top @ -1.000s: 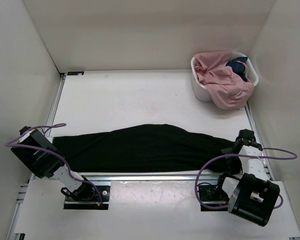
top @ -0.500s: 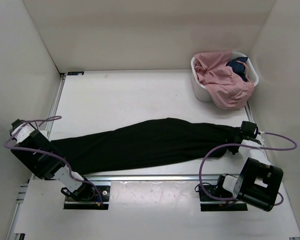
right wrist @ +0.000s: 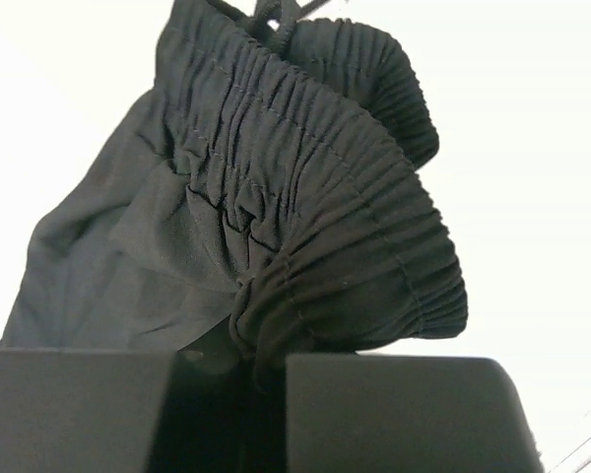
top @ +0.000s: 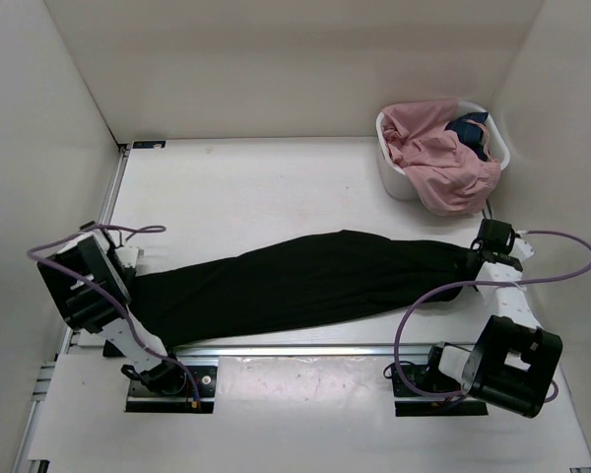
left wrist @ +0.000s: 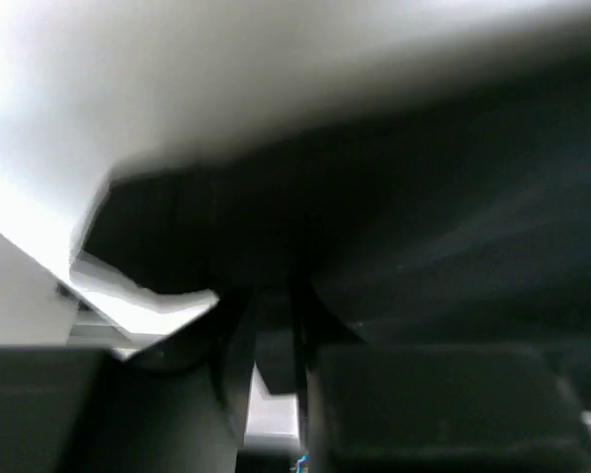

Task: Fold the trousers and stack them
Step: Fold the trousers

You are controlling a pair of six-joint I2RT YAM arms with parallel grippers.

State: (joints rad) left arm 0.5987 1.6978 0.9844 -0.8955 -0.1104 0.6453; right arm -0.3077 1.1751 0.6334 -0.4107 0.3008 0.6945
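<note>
I will move the waistband to the left in the top view with my right gripper and let it go onto the trousers' lower legs, since the trousers (top: 305, 281) lie stretched out.
The black trousers (top: 305, 281) lie stretched across the table's near half, running from low left up to the right. My right gripper (top: 476, 260) is shut on their gathered elastic waistband (right wrist: 315, 227), which bunches up out of the jaws (right wrist: 261, 370) with a drawstring above it. My left gripper (top: 136, 276) sits at the leg end on the left. In the blurred left wrist view its fingers (left wrist: 238, 355) stand close together, with a dark strip of the cloth (left wrist: 424, 197) pinched in the narrow gap (left wrist: 276, 320).
A white laundry basket (top: 394, 179) stands at the back right, heaped with pink clothes (top: 438, 158) and a dark blue item (top: 468, 128). White walls close in the table on three sides. A metal rail (top: 305, 348) runs along the near edge.
The right gripper closed on the waistband and carried it back and to the right. The left arm swung right with the leg end, so the trousers now lie slanted and further right.
</note>
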